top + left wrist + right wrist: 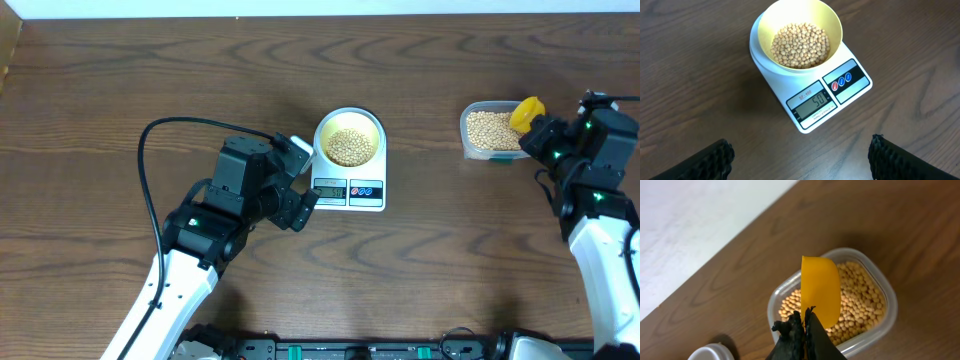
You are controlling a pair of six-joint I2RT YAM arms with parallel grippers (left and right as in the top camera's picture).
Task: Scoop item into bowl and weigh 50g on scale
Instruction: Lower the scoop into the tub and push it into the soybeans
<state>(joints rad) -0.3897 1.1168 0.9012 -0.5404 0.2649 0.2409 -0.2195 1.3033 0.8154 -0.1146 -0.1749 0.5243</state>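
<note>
The scale already shows the asked weight, so the robot's right gripper should go down toward the clear container's middle to leave the yellow scoop [820,287] on its beans.
The pale-yellow bowl [349,141] sits on the white scale [348,190] at the table's middle and holds tan beans [800,45]. The bowl [810,20] and the scale [815,107] also show in the left wrist view, where the display reads 50. My left gripper [300,205] is open and empty, just left of the scale's front; its fingers [800,160] frame bare table. My right gripper [535,135] is shut on a yellow scoop [820,287], held above the clear container [490,130] of beans [860,300] at the right.
The clear container's rim [890,305] lies under the scoop [526,112]. A small white round object [710,352] shows at the right wrist view's lower left. A black cable [150,150] loops left of the left arm. The table's far edge [320,15] runs along the top.
</note>
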